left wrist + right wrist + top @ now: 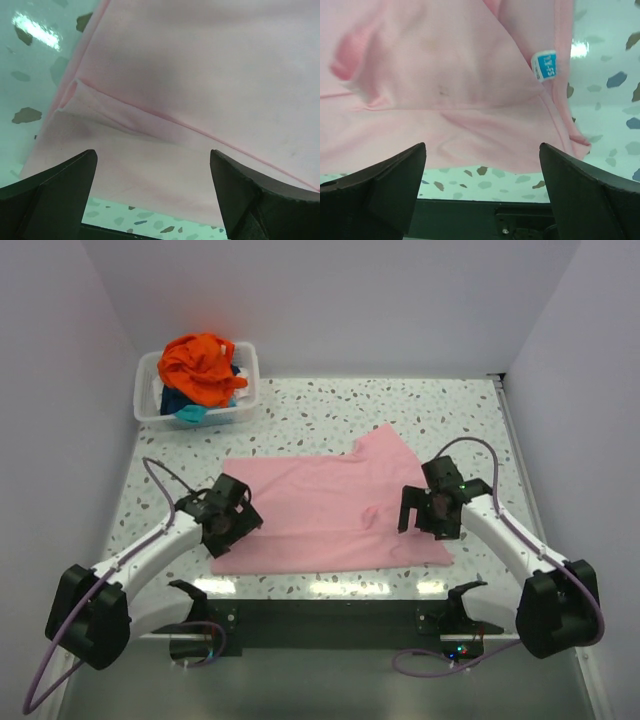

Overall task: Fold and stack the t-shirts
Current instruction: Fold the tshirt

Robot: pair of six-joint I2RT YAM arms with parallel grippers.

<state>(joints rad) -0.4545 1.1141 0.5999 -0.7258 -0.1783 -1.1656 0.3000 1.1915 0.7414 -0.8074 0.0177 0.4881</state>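
The left gripper moves outward next and lowers its open fingers onto the shirt's far corner by the bin, since that corner lies outward, flat and uncovered.
A light pink t-shirt (320, 510) lies spread flat on the speckled table, one sleeve pointing to the back right. My left gripper (228, 525) hovers open over its near left corner; the left wrist view shows a folded hem (150, 115) between the wide jaws. Over the shirt's near right edge my right gripper (428, 520) also stands open, with pink cloth (445, 100) and a blue size tag (544, 65) below it. More t-shirts, a bright orange one (200, 365) on top of a teal one (190, 412), are heaped in the bin.
A white plastic bin (150, 390) stands at the back left corner of the table. White walls close in the left, right and back. A dark mounting bar (320, 620) runs along the near edge between the arm bases.
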